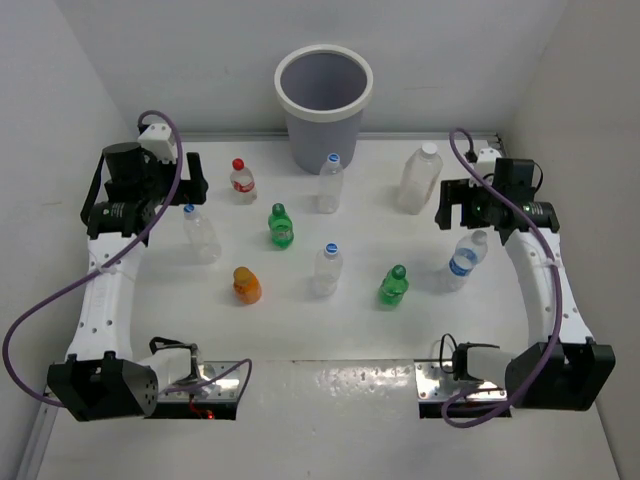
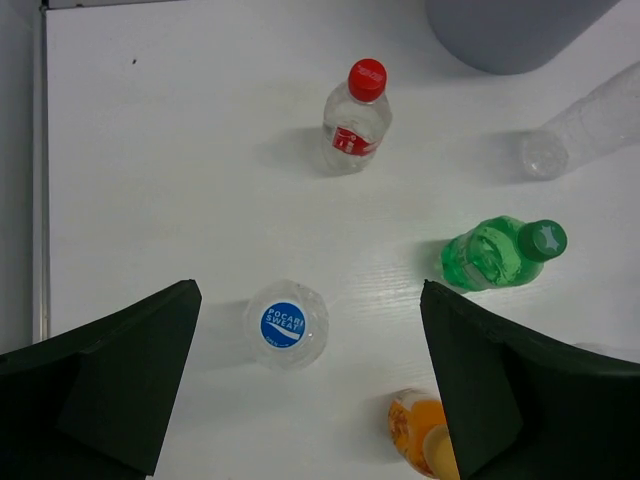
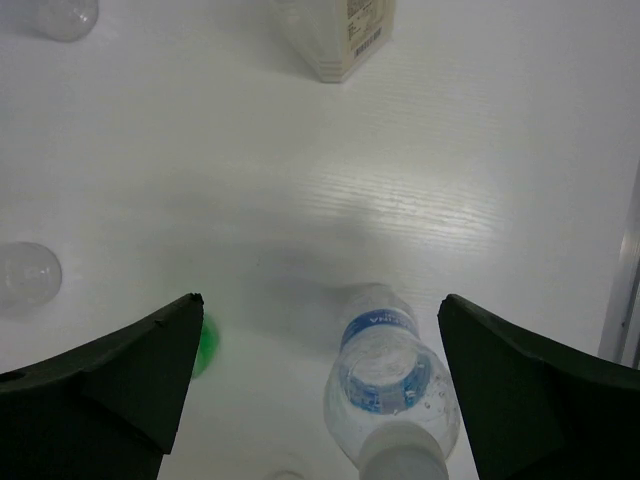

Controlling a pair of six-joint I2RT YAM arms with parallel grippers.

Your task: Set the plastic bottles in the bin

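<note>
My right gripper should next move outward, to the left in the top view, onto the white cap (image 1: 429,149), because that tall bottle is beyond my fingers toward the bin.
The light-grey bin (image 1: 323,95) stands at the back centre, and at the back right in the left wrist view (image 2: 510,30). Nine bottles stand upright on the table. Among them are a red-capped one (image 1: 242,181), two green ones (image 1: 281,225) (image 1: 393,286), an orange one (image 1: 246,285) and a tall white-capped one (image 1: 419,178). My left gripper (image 1: 190,178) is open and empty above a clear blue-capped bottle (image 2: 285,324), which shows between its fingers. My right gripper (image 1: 455,205) is open and empty above a blue-labelled bottle (image 3: 390,385).
Two more clear blue-capped bottles stand mid-table (image 1: 330,183) (image 1: 327,269). White walls close in the table on the left, back and right. The arm bases sit at the near edge.
</note>
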